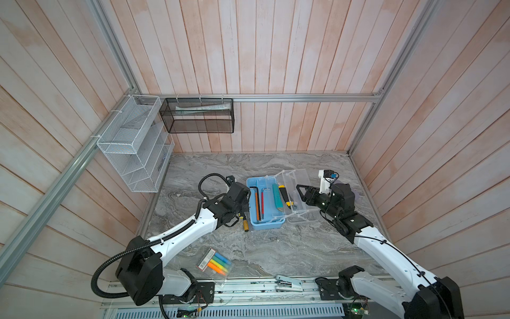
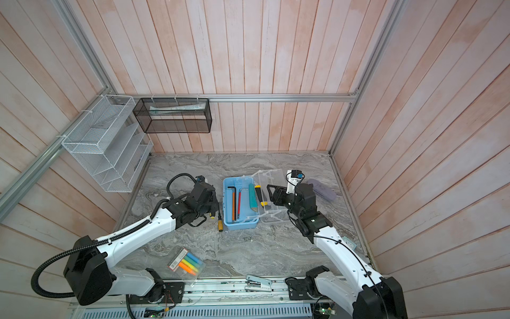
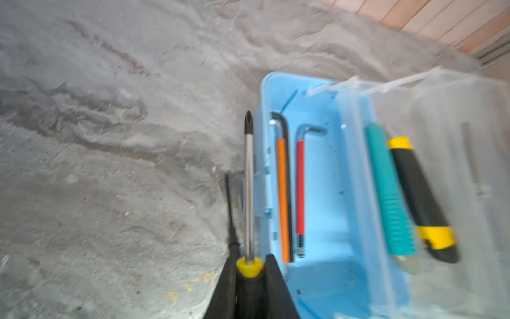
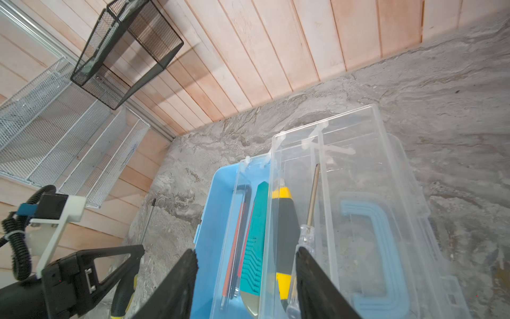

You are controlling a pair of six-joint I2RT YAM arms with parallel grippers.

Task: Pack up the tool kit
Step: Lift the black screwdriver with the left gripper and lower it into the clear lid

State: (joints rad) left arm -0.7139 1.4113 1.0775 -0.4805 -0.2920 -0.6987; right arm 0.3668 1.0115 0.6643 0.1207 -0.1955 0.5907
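Observation:
The yellow-and-black one goes across the box point(image 3: 325, 193) in my left gripper next, and is released beyond the knives. A tray slot point(image 3: 474, 167) there already holds the clear-handled screwdriver.
The tool kit point(image 1: 269, 225) point(image 2: 240, 225) stands open mid-table, a light-blue box point(image 3: 325, 193) with clear trays and lid folded out to its right. Orange and red hex keys point(image 3: 284, 198) lie in the blue base. A teal knife point(image 4: 256, 234), a yellow-black knife and a clear-handled screwdriver point(image 4: 313, 198) lie in a clear tray. My left gripper point(image 3: 249, 265) is shut on a yellow-and-black screwdriver point(image 1: 245, 225), just outside the box's left wall with its shaft pointing to the far side. My right gripper point(image 1: 299, 193) point(image 4: 245, 256) hovers open above the trays, holding nothing.
A packet of coloured highlighters point(image 1: 215, 263) and a stapler point(image 1: 288, 284) lie near the front edge. A lilac case point(image 2: 321, 189) lies behind the right wrist. A white mesh rack point(image 1: 132, 154) and a black mesh basket point(image 1: 198, 116) hang on the walls.

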